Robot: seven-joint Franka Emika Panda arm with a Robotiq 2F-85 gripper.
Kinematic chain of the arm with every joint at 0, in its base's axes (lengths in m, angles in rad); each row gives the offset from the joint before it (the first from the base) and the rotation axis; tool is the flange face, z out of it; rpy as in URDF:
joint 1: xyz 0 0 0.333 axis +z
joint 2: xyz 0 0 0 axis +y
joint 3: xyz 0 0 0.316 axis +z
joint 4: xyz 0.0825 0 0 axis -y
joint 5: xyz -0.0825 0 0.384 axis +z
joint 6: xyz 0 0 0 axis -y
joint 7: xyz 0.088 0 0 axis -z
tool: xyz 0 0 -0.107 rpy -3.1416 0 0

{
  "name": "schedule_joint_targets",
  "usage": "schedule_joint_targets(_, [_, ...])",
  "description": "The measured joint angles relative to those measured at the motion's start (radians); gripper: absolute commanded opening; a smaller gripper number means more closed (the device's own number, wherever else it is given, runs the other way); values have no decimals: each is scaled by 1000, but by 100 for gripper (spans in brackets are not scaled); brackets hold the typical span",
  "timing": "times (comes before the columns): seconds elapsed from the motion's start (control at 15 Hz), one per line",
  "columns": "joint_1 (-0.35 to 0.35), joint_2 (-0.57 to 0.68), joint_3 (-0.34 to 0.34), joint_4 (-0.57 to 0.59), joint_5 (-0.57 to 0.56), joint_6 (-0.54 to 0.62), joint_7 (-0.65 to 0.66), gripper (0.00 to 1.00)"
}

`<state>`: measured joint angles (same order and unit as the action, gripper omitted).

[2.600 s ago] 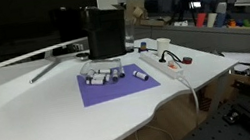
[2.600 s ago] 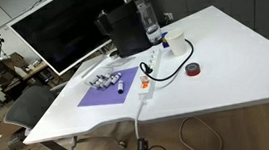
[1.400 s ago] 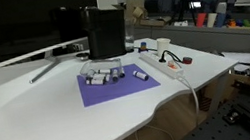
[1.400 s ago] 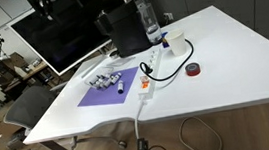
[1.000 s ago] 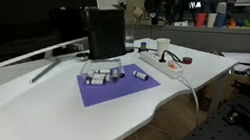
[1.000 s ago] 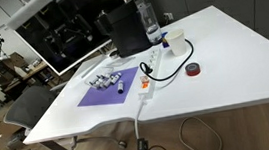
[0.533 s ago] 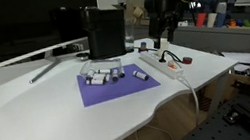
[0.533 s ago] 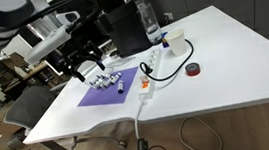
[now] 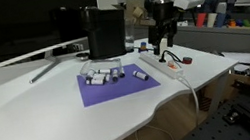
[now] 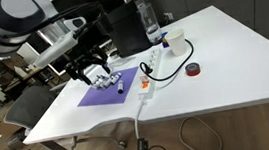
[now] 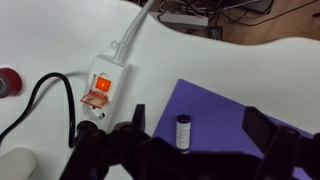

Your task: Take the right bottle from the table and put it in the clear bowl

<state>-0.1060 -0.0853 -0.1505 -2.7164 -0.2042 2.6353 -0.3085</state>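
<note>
The lone bottle's pale body (image 9: 140, 76) lies apart from the cluster, free on both sides, so my open gripper will next lower over the purple mat (image 9: 118, 88) and onto it.
The right bottle (image 9: 139, 76) is a slim pale cylinder lying alone on the purple mat (image 9: 118, 88), right of a cluster of similar bottles (image 9: 100, 77). It also shows in an exterior view (image 10: 122, 86) and in the wrist view (image 11: 183, 131). My gripper (image 9: 160, 46) hangs above the white table (image 9: 33, 125), over the mat's edge, also seen in an exterior view (image 10: 95, 73). In the wrist view my gripper (image 11: 197, 130) is open and empty, its fingers on either side of the bottle and above it. I cannot make out a clear bowl.
A white power strip (image 11: 100, 88) with a red switch and black cable lies beside the mat. A red tape roll (image 10: 193, 70), a white cup (image 10: 176, 43) and a clear tall bottle (image 10: 150, 21) stand further along. A black box (image 9: 105, 33) and a monitor (image 9: 8, 33) stand behind.
The arm has come into view and swung down over the mat's edge near the single bottle. The bottles have not moved.
</note>
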Motion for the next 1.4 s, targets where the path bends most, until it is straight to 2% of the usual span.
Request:
schedule_joint_targets(0.47, [4, 312, 49, 101, 48, 198, 2, 100])
schedule_joint_targets(0.8, [5, 474, 78, 198, 75, 305, 34, 100])
schedule_joint_targets(0.87, [5, 498, 78, 217, 76, 318, 41, 75])
schedule_joint_targets(1.0, [5, 544, 78, 254, 82, 338, 54, 67])
schedule_joint_targets(1.4, [-6, 607, 99, 322, 109, 355, 66, 23])
